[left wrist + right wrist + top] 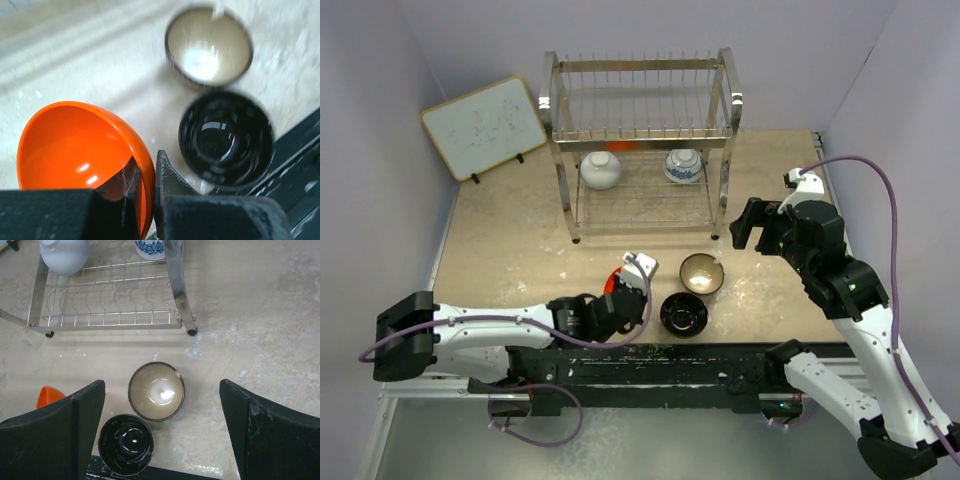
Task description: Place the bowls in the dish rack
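Observation:
Next, my left gripper will turn and take the orange-red bowl outward and up to the shelf wires before the blue-and-white bowl (684,165), then release it, since that part of the shelf stands empty.
My left gripper (147,167) is shut on the rim of the orange-red bowl (70,145), one finger inside it and one outside, near the table's front edge (616,281). Just to its right sit the glossy black bowl (684,314) and the tan bowl (702,273) with a pale inside. The white bowl (601,170) and the blue-and-white bowl (684,165) stand on the lower shelf of the steel dish rack (640,66). My right gripper (161,385) hangs open and empty above the tan bowl (156,391), to the right of the rack.
A white wood-framed board (485,125) leans at the back left beside the rack. The rack's front right leg (190,330) stands just beyond the tan bowl. The black bowl (125,444) sits right at the table's dark front rail.

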